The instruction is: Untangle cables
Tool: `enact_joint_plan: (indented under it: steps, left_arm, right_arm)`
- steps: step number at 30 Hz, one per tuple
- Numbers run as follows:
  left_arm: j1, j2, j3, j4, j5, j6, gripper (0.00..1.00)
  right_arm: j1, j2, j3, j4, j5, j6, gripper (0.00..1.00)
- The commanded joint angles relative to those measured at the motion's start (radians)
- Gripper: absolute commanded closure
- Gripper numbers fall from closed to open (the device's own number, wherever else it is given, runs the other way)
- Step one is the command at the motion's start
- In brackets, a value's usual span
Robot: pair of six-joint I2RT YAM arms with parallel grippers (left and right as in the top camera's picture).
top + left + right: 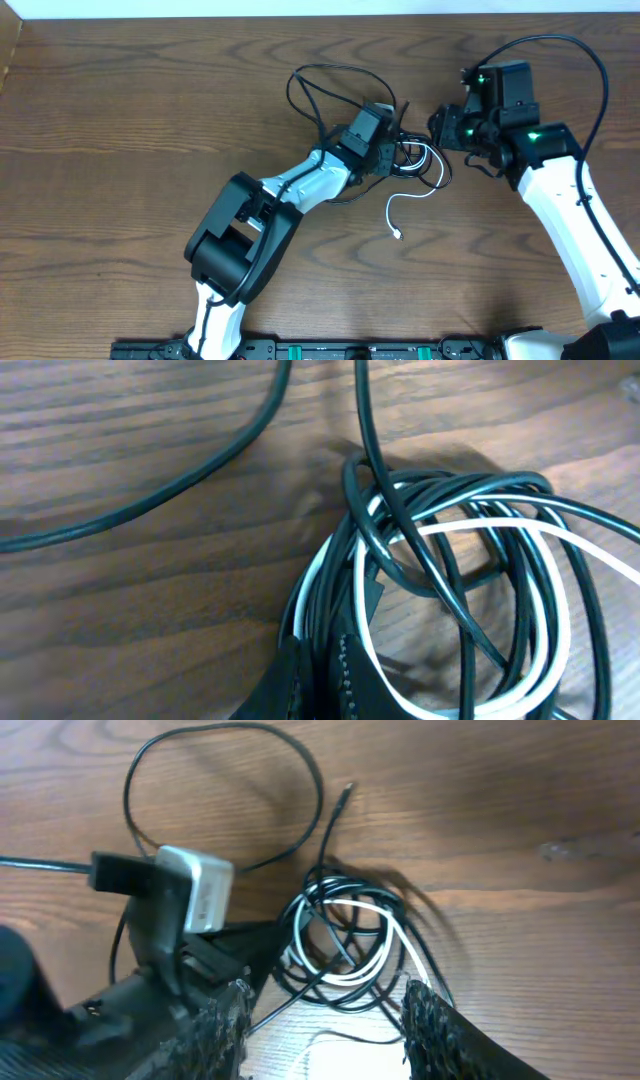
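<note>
My right gripper moves to the left in the overhead view onto the white loop along the coil's edge (437, 156) (397, 924) next, since my left gripper holds the opposite side.
The cables lie tangled mid-table as a small coil (418, 160). The black cable (312, 72) loops out to the far left of it, and the white cable (396, 212) trails its plug end toward the near side. My left gripper (394, 152) is at the coil's left edge. In the left wrist view it (322, 665) is shut on black and white strands of the coil (470, 550). My right gripper (441, 130) hovers just right of the coil. In its own view it (325, 1020) stands open, the coil (345, 935) just ahead of its fingertips and one black strand crossing the gap.
Bare wooden table (130, 120) surrounds the coil. A white edge (200, 8) runs along the far side of the table. The left arm's white camera housing (200, 885) sits close to the left of my right gripper's fingers.
</note>
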Motion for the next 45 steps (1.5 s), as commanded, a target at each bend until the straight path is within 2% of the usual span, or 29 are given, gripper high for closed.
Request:
enact_joint_plan:
  steps: [1, 5, 12, 16, 24, 34, 45]
  left_arm:
    - [0.016, -0.02, -0.012, -0.046, -0.132, -0.051, 0.93]
    - [0.047, -0.137, -0.012, -0.089, -0.055, -0.061, 0.93]
    - [0.101, -0.343, -0.012, -0.135, 0.238, -0.074, 0.93]
    - [0.113, -0.402, -0.012, -0.153, 0.265, -0.117, 0.93]
    - [0.128, -0.42, -0.012, -0.15, 0.274, -0.227, 0.93]
    - [0.195, -0.42, -0.012, -0.058, 0.536, -0.358, 0.93]
    - [0.195, -0.42, -0.012, 0.026, 0.695, -0.458, 0.93]
  right_arm:
    - [0.019, 0.013, 0.011, 0.007, -0.007, -0.016, 0.53]
    - [0.017, 0.051, 0.011, 0.027, -0.064, -0.016, 0.56]
    - [0.018, 0.064, 0.011, 0.151, -0.268, -0.072, 0.56]
    - [0.018, 0.067, 0.011, 0.176, -0.332, -0.068, 0.56]
    - [0.018, 0.069, 0.011, 0.208, -0.392, -0.035, 0.56]
    - [0.02, 0.131, 0.011, 0.276, -0.455, 0.006, 0.56]
    - [0.043, 0.226, 0.011, 0.431, -0.527, 0.117, 0.56]
